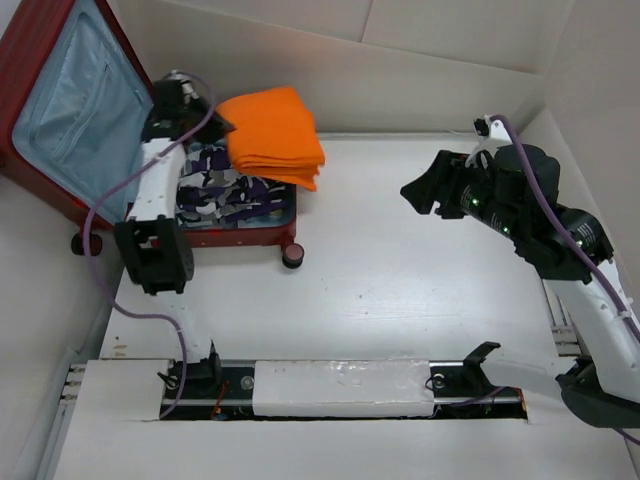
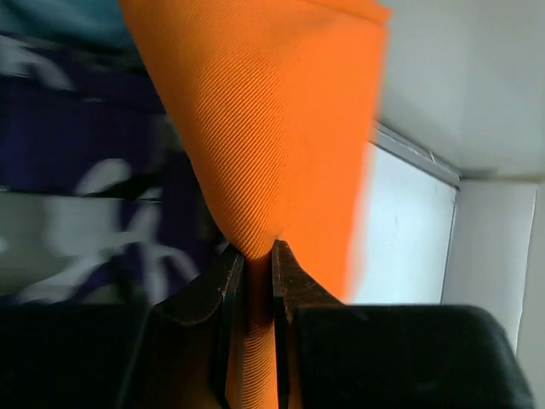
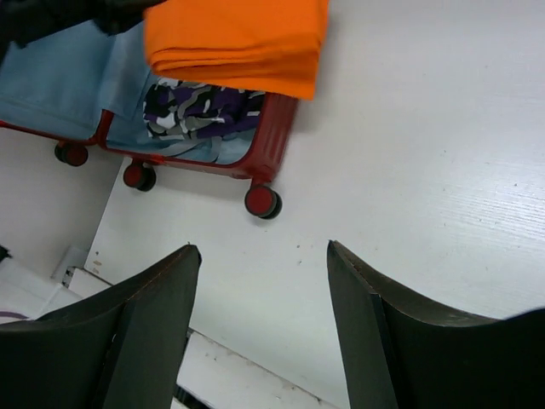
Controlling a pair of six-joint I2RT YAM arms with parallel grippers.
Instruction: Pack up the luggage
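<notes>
The left gripper moves down and to the left in the top view next and releases the orange cloth onto the patterned garment, as the cloth overhangs the luggage's rim.
The dark red luggage lies open at the far left, its lid with light blue lining propped up; it also shows in the right wrist view. A purple, white and grey patterned garment lies in its base. A folded orange cloth is held above the base's right edge. My left gripper is shut on the orange cloth, pinching its edge. My right gripper is open and empty, high over the table at the right.
White walls enclose the table at the back and sides. The luggage's red wheels stand on the table beside its base. A white-covered rail runs along the near edge between the arm bases.
</notes>
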